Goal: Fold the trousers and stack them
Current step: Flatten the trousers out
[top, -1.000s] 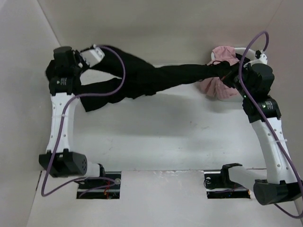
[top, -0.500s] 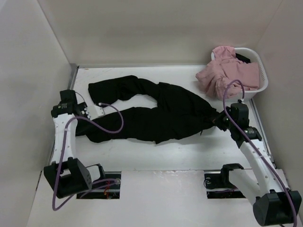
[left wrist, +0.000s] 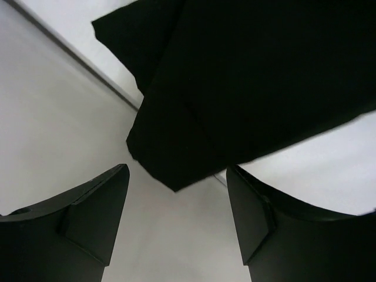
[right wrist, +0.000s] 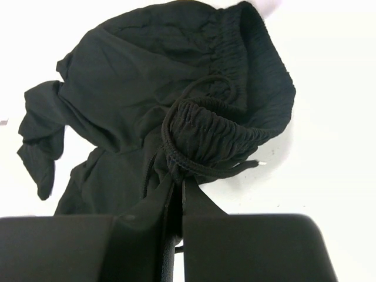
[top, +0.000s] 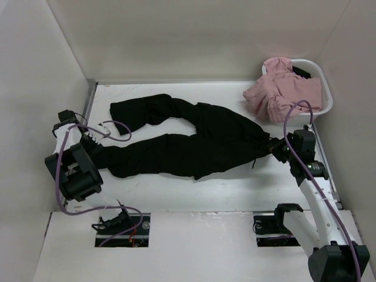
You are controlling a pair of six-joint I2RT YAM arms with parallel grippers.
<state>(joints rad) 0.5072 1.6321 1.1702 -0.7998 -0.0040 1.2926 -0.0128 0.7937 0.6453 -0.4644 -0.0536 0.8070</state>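
The cuff of the trousers' near leg point(left wrist: 172, 170) lies just below and its corner already points between the open fingers. My left gripper lowers them astride that corner next.
The black trousers point(top: 194, 141) lie spread flat on the white table, both legs running left and the waist at the right. My left gripper point(top: 94, 140) hovers at the left ends of the legs, open and holding nothing. In the left wrist view a leg cuff point(left wrist: 176, 141) lies just ahead of the open left gripper point(left wrist: 178, 176). My right gripper point(top: 276, 150) is shut on the gathered elastic waistband point(right wrist: 223, 129), pinched between the fingers of the right gripper point(right wrist: 179, 191), with the drawstring hanging loose beside them.
A white basket point(top: 326, 100) stands in the back right corner with a pink garment point(top: 282, 88) spilling over its near rim. Side walls stand close on the left and right. The arm bases sit at the near edge.
The trousers were held stretched in the air between both grippers; they now lie flat. My left gripper has opened, let go of the leg and drawn back left. The right gripper keeps its hold.
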